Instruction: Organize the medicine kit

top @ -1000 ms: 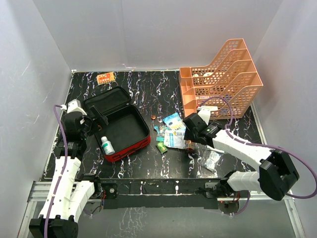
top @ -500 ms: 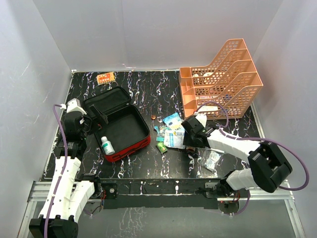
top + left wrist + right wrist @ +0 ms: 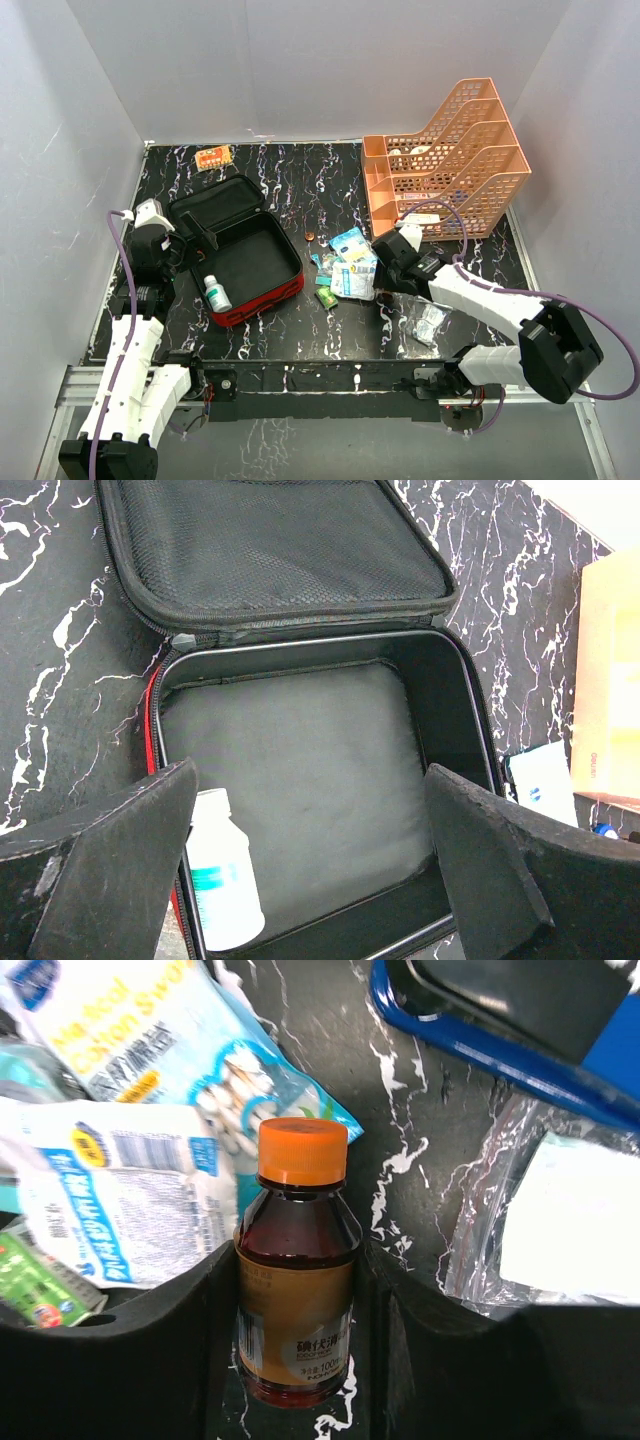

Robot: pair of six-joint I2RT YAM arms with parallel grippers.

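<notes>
Next, my right gripper lifts the brown bottle over the kit's rim and down to the kit's bottom (image 3: 239, 285) beside the white bottle, as it is free.
The medicine kit (image 3: 262, 298) lies open at the left, red outside with black lining and its lid folded back; it also fills the left wrist view (image 3: 300, 640). A white bottle (image 3: 216, 294) with a teal label lies in its near left corner (image 3: 225, 875). My left gripper (image 3: 200, 238) is open and empty above the kit (image 3: 310, 780). My right gripper (image 3: 384, 285) is shut on a brown bottle (image 3: 297, 1260) with an orange cap, at the right side of the loose packets; the bottle's base looks close to the table.
A pile of packets (image 3: 348, 268) and a green box (image 3: 326, 296) lie right of the kit. A clear bag (image 3: 428, 320) lies nearer the front. An orange tiered tray (image 3: 450, 150) stands back right. An orange packet (image 3: 213, 156) lies at the back left.
My right gripper dipped toward the near side of the packets, then came back slightly toward the tray. The left arm has not moved.
</notes>
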